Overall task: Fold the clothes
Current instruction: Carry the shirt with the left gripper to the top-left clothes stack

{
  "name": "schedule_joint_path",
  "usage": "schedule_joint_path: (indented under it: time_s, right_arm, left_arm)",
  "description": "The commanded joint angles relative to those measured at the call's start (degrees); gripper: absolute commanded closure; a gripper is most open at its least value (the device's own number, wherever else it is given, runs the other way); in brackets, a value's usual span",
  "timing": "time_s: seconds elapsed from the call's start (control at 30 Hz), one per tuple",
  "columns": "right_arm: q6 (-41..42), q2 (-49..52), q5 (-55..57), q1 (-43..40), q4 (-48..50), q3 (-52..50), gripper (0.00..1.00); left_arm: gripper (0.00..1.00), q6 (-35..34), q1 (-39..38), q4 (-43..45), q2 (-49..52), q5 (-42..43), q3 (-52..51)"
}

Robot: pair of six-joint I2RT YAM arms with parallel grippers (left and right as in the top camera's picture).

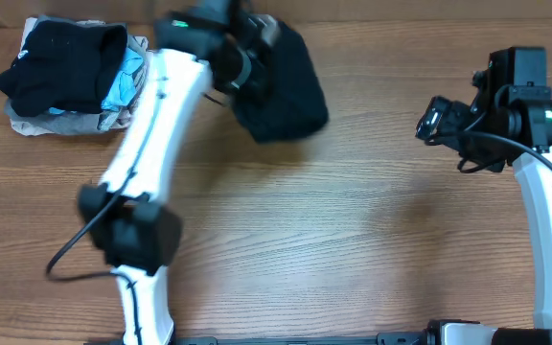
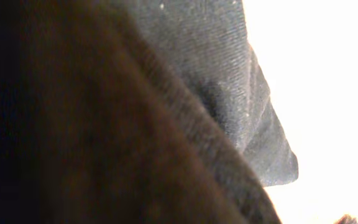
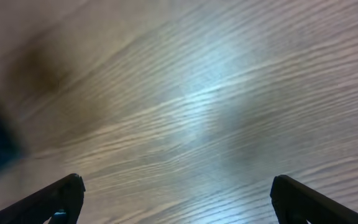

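My left gripper should next bring the shirt (image 1: 284, 84) onto the pile's black top (image 1: 69, 65) and let it go, because the pile is to the gripper's left in the overhead view.
The black shirt (image 1: 284, 84) hangs in the air over the back of the table, right of the left wrist. My left gripper (image 1: 249, 56) is at its near-left edge and looks shut on it. In the left wrist view dark fabric (image 2: 229, 81) fills almost the whole frame and hides the fingers. A pile of folded garments sits at the back left, with black (image 1: 65, 62) on top, light blue (image 1: 127, 81) and beige (image 1: 56, 123) beneath. My right gripper (image 1: 431, 125) is open and empty above bare wood (image 3: 176, 199), apart from the shirt.
The wooden table (image 1: 353, 240) spans the view. The left arm (image 1: 151, 134) stretches diagonally from the front to the back. The right arm (image 1: 549, 211) stands along the right edge.
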Motion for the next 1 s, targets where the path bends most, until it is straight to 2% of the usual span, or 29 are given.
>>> schedule_joint_path:
  time_s: [0.0,0.23,0.4,0.6,0.77,0.97]
  right_arm:
    - [0.04,0.07,-0.48,-0.11,0.72,-2.71,0.0]
    - [-2.97,0.07,-7.45,-0.11,3.58,-5.73,0.0]
    - [-2.97,0.07,-9.27,-0.09,4.79,-6.03,0.0]
    - [-2.97,0.07,-9.27,-0.11,4.48,-6.03,0.0]
    - [-2.97,0.07,-9.27,-0.11,3.96,-6.03,0.0]
    - [-2.97,0.07,-9.25,-0.11,3.45,-6.05,0.0]
  left_arm:
    - [0.96,-7.74,9.88,2.91,-6.49,-1.05,1.6]
    - [0.96,-18.05,27.58,9.77,-7.15,-0.96,1.55]
    - [0.96,-24.06,33.9,17.35,-6.32,-1.7,1.36]
    - [0.96,-30.03,35.71,23.32,-1.99,-7.67,1.36]
    - [0.96,-35.8,35.71,24.44,3.54,-9.25,1.36]
    - [0.96,-36.74,35.74,24.15,10.01,-11.67,1.36]
